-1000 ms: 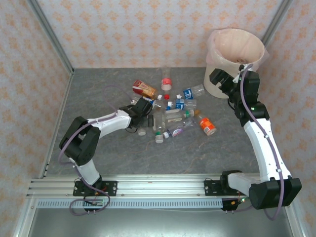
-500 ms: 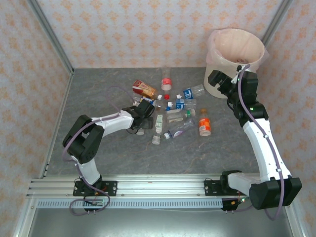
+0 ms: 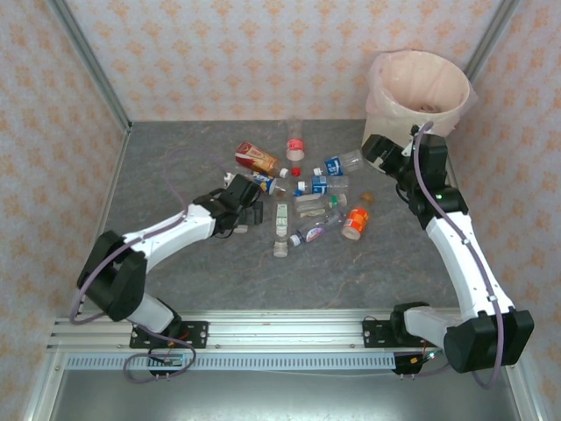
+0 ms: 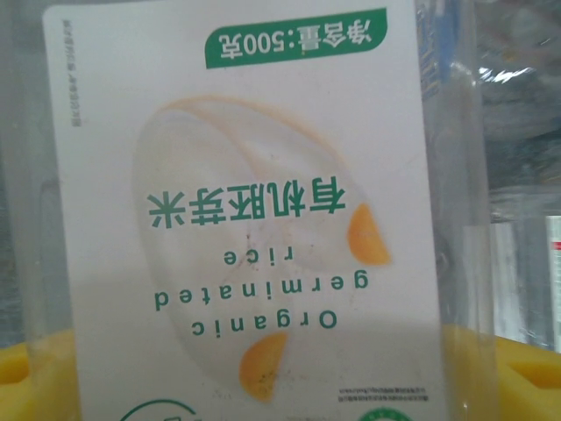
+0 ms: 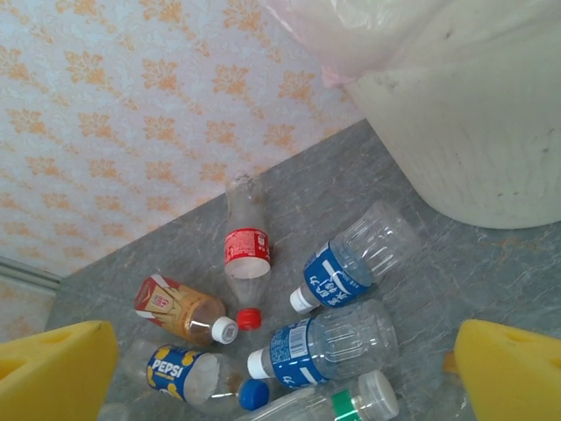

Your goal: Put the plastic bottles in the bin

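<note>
My left gripper holds the clear bottle across the pile from the bin (image 3: 379,123). My right gripper needs to swing over the pile next and close on the bottle.
Several plastic bottles lie scattered mid-table: a red-labelled one (image 3: 294,140), a brown one (image 3: 257,158), blue-labelled ones (image 3: 337,163) and an orange one (image 3: 353,221). My left gripper (image 3: 242,209) sits at the pile's left edge, shut on a clear bottle with a white "Organic germinated rice" label (image 4: 245,219); its yellow fingers (image 4: 35,377) flank the bottle. My right gripper (image 3: 377,151) hangs open beside the bin (image 3: 379,123), a cream bucket lined with a pink bag. Its wrist view looks down on the red-labelled bottle (image 5: 246,250), blue-labelled bottles (image 5: 351,267) and a Pepsi bottle (image 5: 188,375).
The bin's wall (image 5: 473,132) stands close at the right gripper's upper right. Patterned walls enclose the grey table (image 3: 175,158) on three sides. Open floor lies left of the pile and along the near edge by the rail (image 3: 280,329).
My left gripper has drawn back left and nearer with the clear bottle, stirring the pile. The orange bottle rolled slightly left. My right gripper dropped a little away from the bin.
</note>
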`<move>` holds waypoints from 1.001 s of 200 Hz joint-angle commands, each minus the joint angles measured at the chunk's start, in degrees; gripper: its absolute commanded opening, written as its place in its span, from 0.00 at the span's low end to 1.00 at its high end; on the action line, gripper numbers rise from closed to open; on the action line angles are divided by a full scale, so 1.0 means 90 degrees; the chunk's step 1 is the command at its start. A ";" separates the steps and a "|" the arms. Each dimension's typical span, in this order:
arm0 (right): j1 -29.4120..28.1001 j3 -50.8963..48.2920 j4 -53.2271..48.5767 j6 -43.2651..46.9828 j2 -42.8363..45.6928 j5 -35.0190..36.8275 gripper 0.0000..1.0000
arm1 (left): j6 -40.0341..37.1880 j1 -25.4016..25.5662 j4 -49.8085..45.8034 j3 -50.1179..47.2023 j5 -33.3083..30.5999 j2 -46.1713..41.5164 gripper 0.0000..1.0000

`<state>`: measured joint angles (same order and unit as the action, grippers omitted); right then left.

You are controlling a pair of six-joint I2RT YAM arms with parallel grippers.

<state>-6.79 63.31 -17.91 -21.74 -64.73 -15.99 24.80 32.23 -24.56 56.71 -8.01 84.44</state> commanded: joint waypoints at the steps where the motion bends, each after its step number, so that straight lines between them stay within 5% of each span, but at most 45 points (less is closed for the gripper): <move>1: -0.0085 -0.0192 0.0375 -0.0405 0.0207 -0.0278 0.99 | -0.0443 0.0049 0.0024 -0.0061 -0.0276 -0.0651 0.00; 85: -0.1224 -0.0620 0.1120 -0.0690 0.0173 -0.0982 0.99 | -0.1094 0.0665 0.1328 -0.0418 0.0480 -0.2282 0.00; 152: -0.2249 -0.0309 0.1715 -0.0676 -0.0028 -0.1632 0.99 | -0.2508 0.1331 0.1690 0.0015 0.1429 -0.1952 0.00; 200: -0.2425 -0.0185 0.1541 -0.0611 -0.0242 -0.1846 0.99 | -0.3027 0.1509 0.1911 0.0472 0.1857 -0.1535 0.00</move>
<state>-28.29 59.16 -5.04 -27.66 -66.08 -30.26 1.93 45.43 -11.09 57.76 5.56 69.82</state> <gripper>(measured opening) 0.992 0.833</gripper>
